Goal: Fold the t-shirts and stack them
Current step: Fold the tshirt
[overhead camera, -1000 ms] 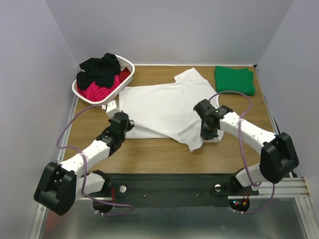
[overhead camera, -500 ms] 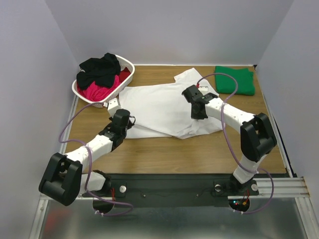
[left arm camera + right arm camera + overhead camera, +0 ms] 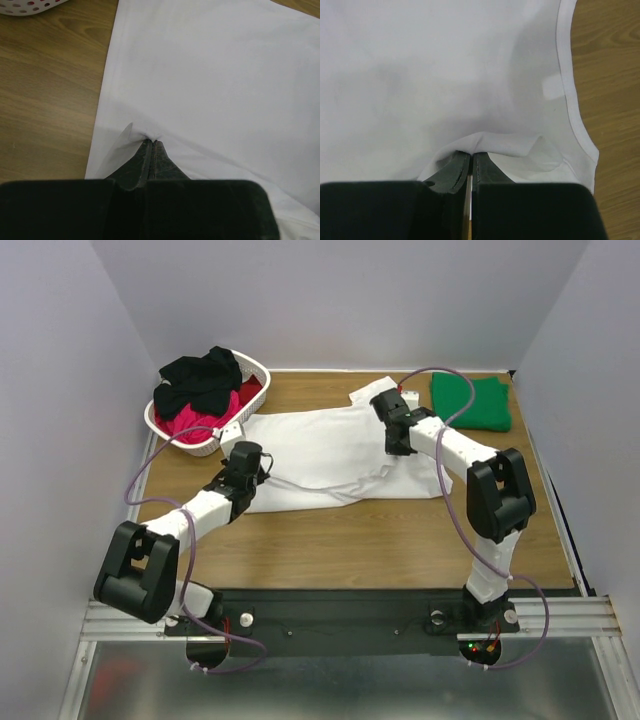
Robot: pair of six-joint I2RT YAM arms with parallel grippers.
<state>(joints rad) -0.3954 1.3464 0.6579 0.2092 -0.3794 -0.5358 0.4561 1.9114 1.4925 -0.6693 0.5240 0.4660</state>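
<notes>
Some white cloth is still flat and uncovered beyond the pinched fold, so my right gripper needs to pull the fold outward over that flat cloth (image 3: 371,441) (image 3: 475,111) next and let go of it.
A large white t-shirt (image 3: 330,455) lies across the middle of the table, its near edge folded over towards the back. My left gripper (image 3: 236,430) is shut on the shirt's cloth at its left side; the wrist view shows the pinched fold (image 3: 150,136) at the fingertips. My right gripper (image 3: 392,408) is shut on the cloth near the collar end; a ridge of white cloth (image 3: 485,142) bunches over its tips. A folded green t-shirt (image 3: 470,400) lies at the back right. Black and red/pink t-shirts (image 3: 200,390) are heaped in the basket.
A white lattice basket (image 3: 255,375) stands at the back left, close to my left gripper. Purple cables loop from both arms. Grey walls close in the table on three sides. Bare wood (image 3: 330,540) shows in front of the white shirt.
Both grippers have moved away from me towards the back of the table, carrying the white shirt's near edge over itself. The right one went furthest, from the shirt's near right corner to the collar.
</notes>
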